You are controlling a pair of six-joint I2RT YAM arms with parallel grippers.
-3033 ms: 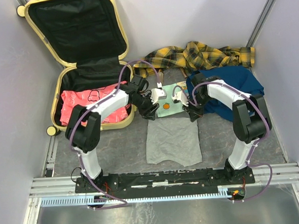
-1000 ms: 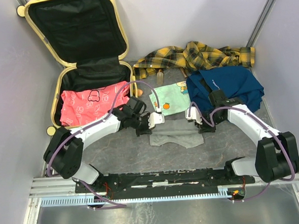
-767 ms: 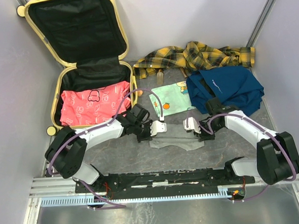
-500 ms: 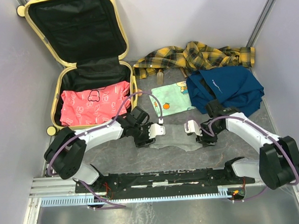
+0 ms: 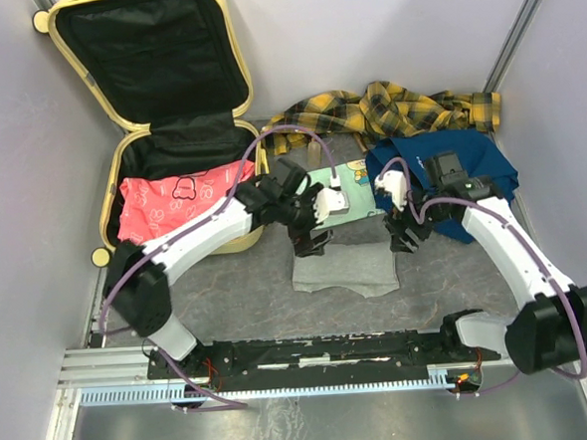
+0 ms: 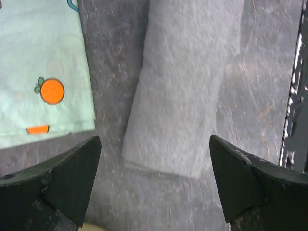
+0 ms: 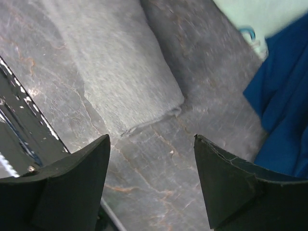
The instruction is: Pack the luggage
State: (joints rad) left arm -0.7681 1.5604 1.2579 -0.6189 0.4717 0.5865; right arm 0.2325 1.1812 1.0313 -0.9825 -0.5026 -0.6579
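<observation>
The fingers of my left gripper are above one corner of the cloth, so I will lower it to the right in the top view to the middle of the grey cloth's far edge [image 5: 347,247] [image 6: 146,65].
The luggage [image 5: 229,112] lies open at the back left, its pale-yellow lid propped up and a pink garment [image 5: 178,202] lying in its base. A folded grey cloth [image 5: 344,267] rests flat on the table in the middle. My left gripper [image 5: 311,239] hovers over its far left corner, open and holding nothing. My right gripper [image 5: 406,235] hangs open and unloaded by its far right corner. The left wrist view has the grey cloth [image 6: 185,96] ahead of the wide jaws of the left gripper [image 6: 155,161]. In the right wrist view, the grey cloth [image 7: 113,79] sits beyond the right gripper [image 7: 151,144].
A mint-green printed cloth [image 5: 353,176] lies just behind the grey one, seen also in the left wrist view [image 6: 38,72]. A blue garment [image 5: 475,169] sits at the right and a yellow-and-black plaid cloth [image 5: 386,110] along the back wall. The arms' mounting rail [image 5: 322,353] runs along the near edge.
Both grippers opened and let go of the grey cloth, which now lies folded. Both arms then lifted and drew back toward the far side of it.
</observation>
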